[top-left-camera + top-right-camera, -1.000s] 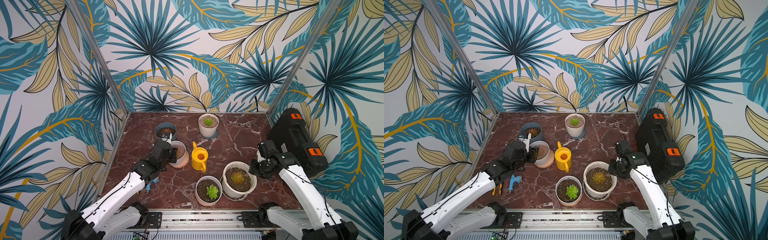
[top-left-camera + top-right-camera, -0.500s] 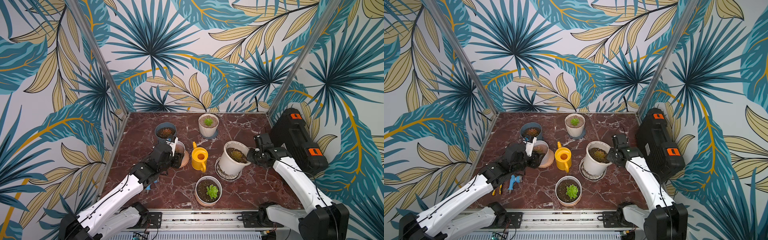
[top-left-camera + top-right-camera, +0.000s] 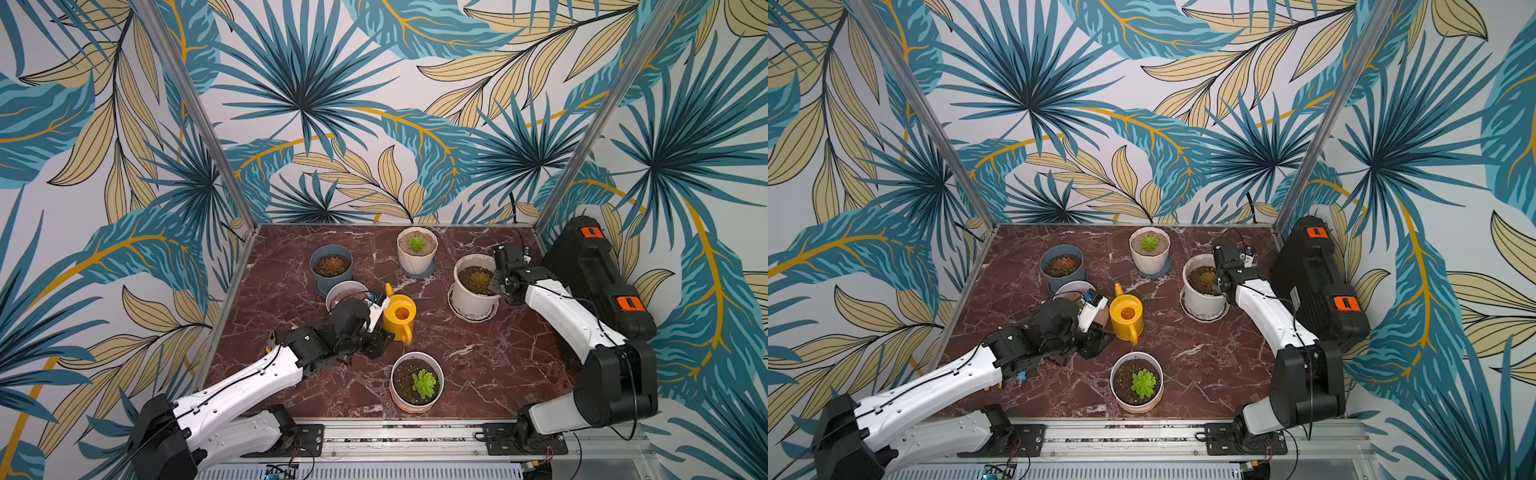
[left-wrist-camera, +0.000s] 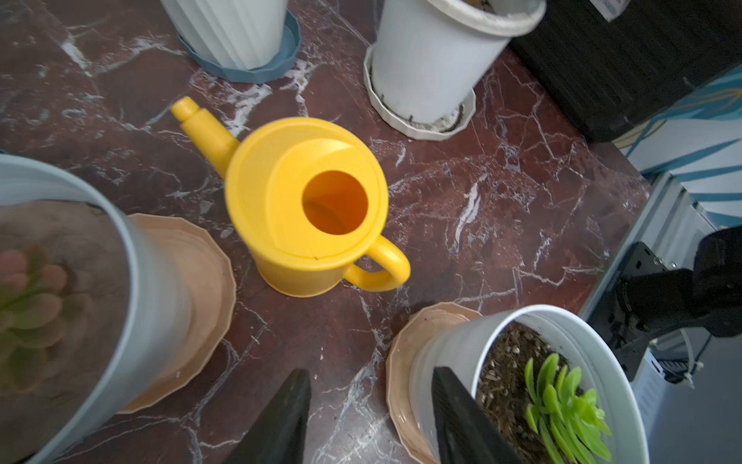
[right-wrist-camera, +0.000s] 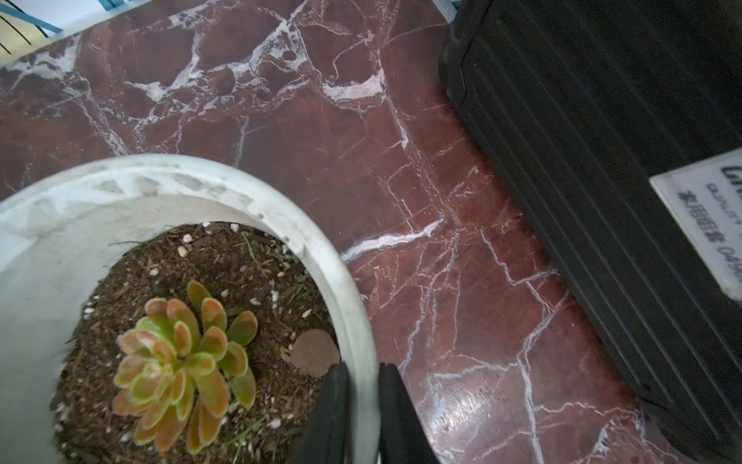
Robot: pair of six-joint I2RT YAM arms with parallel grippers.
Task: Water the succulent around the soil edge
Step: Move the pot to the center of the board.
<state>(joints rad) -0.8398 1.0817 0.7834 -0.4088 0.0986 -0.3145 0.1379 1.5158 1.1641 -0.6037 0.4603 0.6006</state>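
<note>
My left gripper comes back and down onto the front white pot's rim [image 4: 484, 352] next, as that rim lies below its open fingers and nearer my base.
The yellow watering can [image 3: 400, 316] [image 3: 1126, 316] [image 4: 305, 205] stands upright mid-table, its handle toward the front. My left gripper [image 3: 380, 343] [image 4: 367, 377] hovers open just short of the handle, with nothing between its fingers. A white pot [image 3: 473, 297] [image 3: 1202, 301] [image 5: 281, 225] with an orange-green succulent [image 5: 184, 361] [image 3: 478, 277] sits on its saucer at the right. My right gripper [image 5: 363, 371] [image 3: 496, 286] is shut on that pot's rim, one finger inside and one outside. A second white pot [image 3: 417, 405] [image 4: 449, 353] with a green succulent [image 3: 423, 383] [image 4: 562, 401] stands at the front.
A blue-grey pot [image 3: 331, 282] and a ribbed white pot [image 3: 417, 259] stand at the back. Another pot [image 3: 347, 286] sits close behind my left wrist. A black case [image 3: 594, 282] lines the right edge, close to the held pot. Small tools [image 3: 1021, 378] lie under my left arm.
My right gripper closed on the white pot's rim and dragged it with its saucer from the front toward the back right. My left gripper advanced toward the front pot with the green succulent.
</note>
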